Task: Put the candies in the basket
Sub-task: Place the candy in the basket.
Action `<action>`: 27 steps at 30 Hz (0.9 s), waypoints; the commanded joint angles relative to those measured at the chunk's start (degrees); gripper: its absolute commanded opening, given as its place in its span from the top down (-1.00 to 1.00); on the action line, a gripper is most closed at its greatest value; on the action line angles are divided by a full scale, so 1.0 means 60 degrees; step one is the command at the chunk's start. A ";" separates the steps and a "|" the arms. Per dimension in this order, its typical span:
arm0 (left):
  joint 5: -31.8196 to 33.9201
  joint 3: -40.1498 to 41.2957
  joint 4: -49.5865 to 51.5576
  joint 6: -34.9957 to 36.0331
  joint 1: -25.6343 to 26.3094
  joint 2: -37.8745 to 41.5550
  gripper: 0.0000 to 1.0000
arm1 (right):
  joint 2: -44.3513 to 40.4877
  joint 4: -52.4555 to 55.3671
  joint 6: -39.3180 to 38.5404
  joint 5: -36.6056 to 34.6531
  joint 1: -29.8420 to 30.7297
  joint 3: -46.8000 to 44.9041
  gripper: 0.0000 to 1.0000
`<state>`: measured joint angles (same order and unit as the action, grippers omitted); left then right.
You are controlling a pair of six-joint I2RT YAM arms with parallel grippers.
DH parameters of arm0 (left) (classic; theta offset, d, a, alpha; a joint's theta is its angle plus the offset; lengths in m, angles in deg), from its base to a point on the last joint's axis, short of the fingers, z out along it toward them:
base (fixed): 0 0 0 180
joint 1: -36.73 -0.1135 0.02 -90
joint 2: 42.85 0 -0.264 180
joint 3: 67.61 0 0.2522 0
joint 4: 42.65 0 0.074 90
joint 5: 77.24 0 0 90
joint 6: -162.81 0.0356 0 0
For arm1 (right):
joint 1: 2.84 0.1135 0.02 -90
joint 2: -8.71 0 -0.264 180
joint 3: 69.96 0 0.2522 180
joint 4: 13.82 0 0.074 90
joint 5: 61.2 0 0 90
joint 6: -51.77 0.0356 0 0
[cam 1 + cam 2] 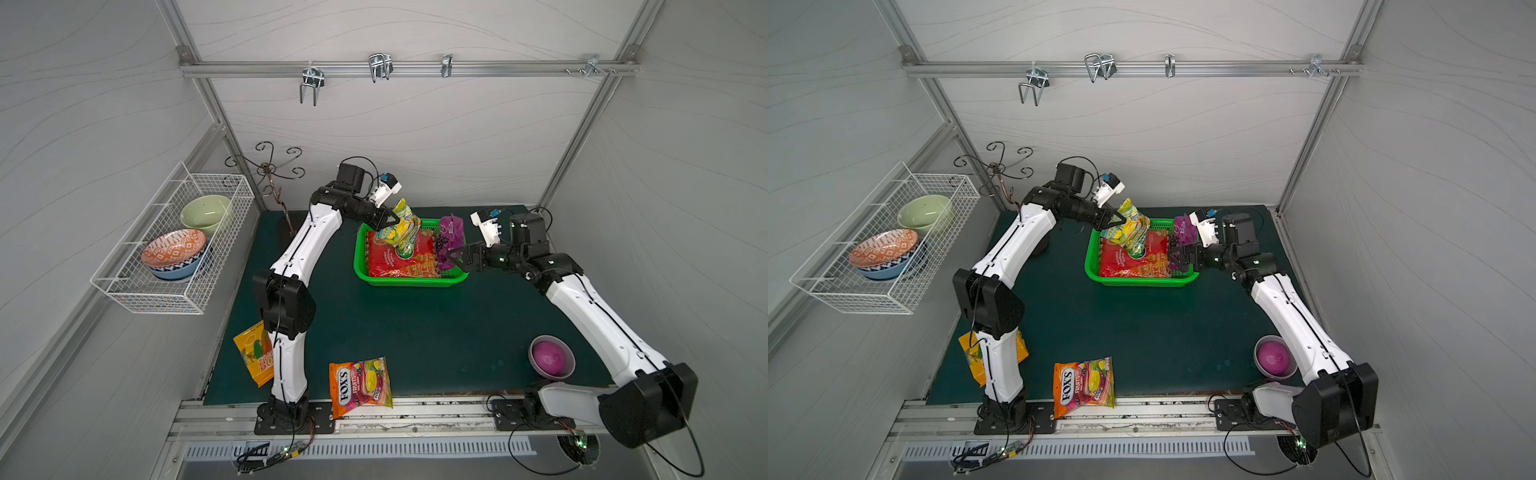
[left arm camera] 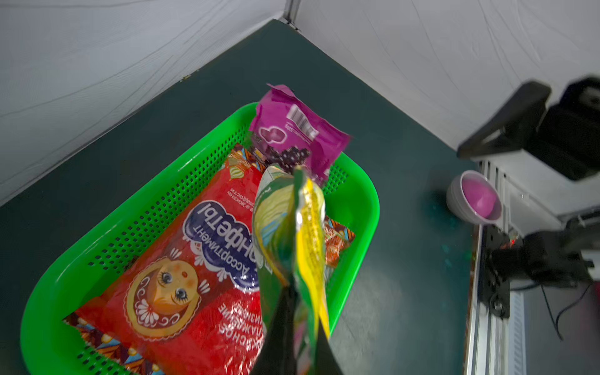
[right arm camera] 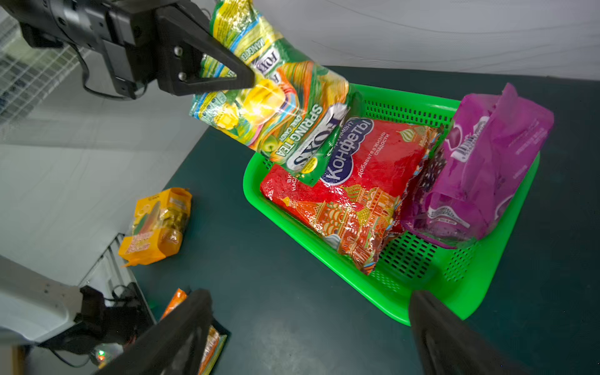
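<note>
The basket's end by the curly stand is below my left gripper, so next my left gripper will move down toward that end and release the green-yellow FOX'S bag (image 3: 276,107).
The green basket (image 1: 409,280) stands at the back middle of the mat, with a large red candy bag (image 1: 399,259) lying flat in it. My left gripper (image 1: 390,218) is shut on the top edge of a green-yellow FOX'S bag (image 3: 276,107), which hangs tilted over the basket's left end. A purple bag (image 3: 487,162) leans inside the basket's right end. My right gripper (image 3: 310,295) stands open and empty beside that end. A yellow-orange bag (image 1: 249,353) lies by the left arm's base. An orange FOX'S bag (image 1: 359,384) lies at the front edge.
A purple-lined bowl (image 1: 552,356) sits at the front right, near the right arm. A white wire basket (image 1: 174,245) with bowls hangs on the left wall. A curly metal stand (image 1: 270,174) rises at the back left corner.
</note>
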<state>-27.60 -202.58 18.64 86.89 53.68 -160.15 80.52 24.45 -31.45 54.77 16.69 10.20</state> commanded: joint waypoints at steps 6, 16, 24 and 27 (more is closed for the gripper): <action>0.0157 -0.1036 -0.1939 -0.2444 -0.0397 -0.1271 1.00 | -0.0305 0.0567 0.0095 -0.0809 0.0230 -0.0078 -0.98; 0.1304 0.0119 -0.1909 -0.2146 -0.0925 -0.1791 1.00 | -0.0084 0.0684 0.0118 -0.1613 0.0786 -0.0128 -0.98; 0.1158 0.0644 -0.1770 -0.2128 -0.1217 -0.1575 0.63 | 0.0050 0.0750 0.0135 -0.1661 0.0863 -0.0022 -0.98; 0.1369 0.0805 -0.1741 -0.2036 -0.1251 -0.1528 0.29 | 0.0097 0.0756 0.0185 -0.1636 0.0891 0.0004 -0.98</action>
<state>-20.08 -198.08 9.11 73.61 46.51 -170.22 80.56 28.43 -30.64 45.29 21.59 9.12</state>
